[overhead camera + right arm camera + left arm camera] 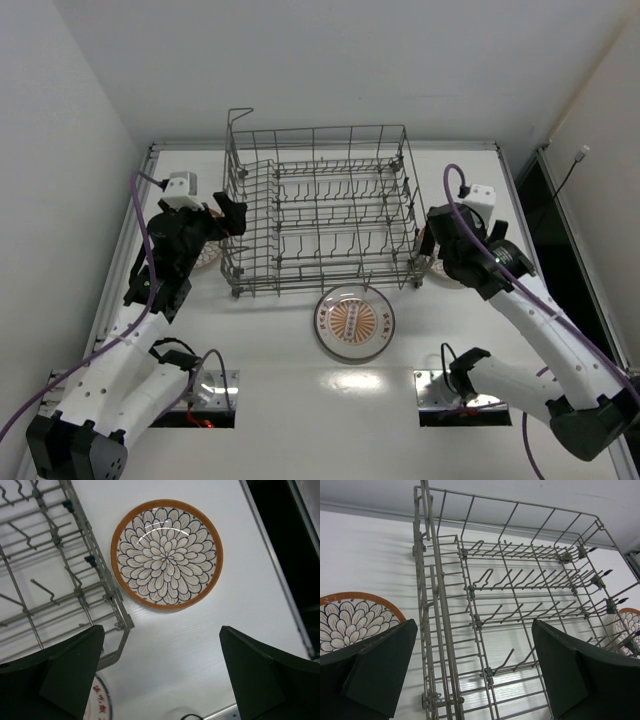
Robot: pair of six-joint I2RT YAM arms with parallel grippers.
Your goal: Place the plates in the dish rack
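The petal-patterned plate is lying flat under the open fingers of my right gripper, so my right gripper should next go down and tilt onto the near, rail-side rim of the petal-patterned plate [203, 594].
The dish rack [320, 210], a grey wire basket with upright tines, stands mid-table and holds nothing. A plate with an orange centre medallion [354, 322] lies flat just in front of it. A petal-patterned plate [207, 258] lies at the rack's left, mostly under my left arm. Another petal-patterned plate [166, 555] lies at the rack's right, partly covered by my right arm in the top view. My left gripper [228, 215] hangs open over the rack's left edge [435, 630] with nothing between its fingers. My right gripper [440, 240] is open above the table, short of the right plate.
The rack's tall left wall [427, 580] rises close to my left fingers. A raised rail [520, 200] runs along the table's right edge, with a dark gap beyond it. White walls enclose the back and left. The medallion plate's rim [97, 700] shows beside my right gripper's left finger.
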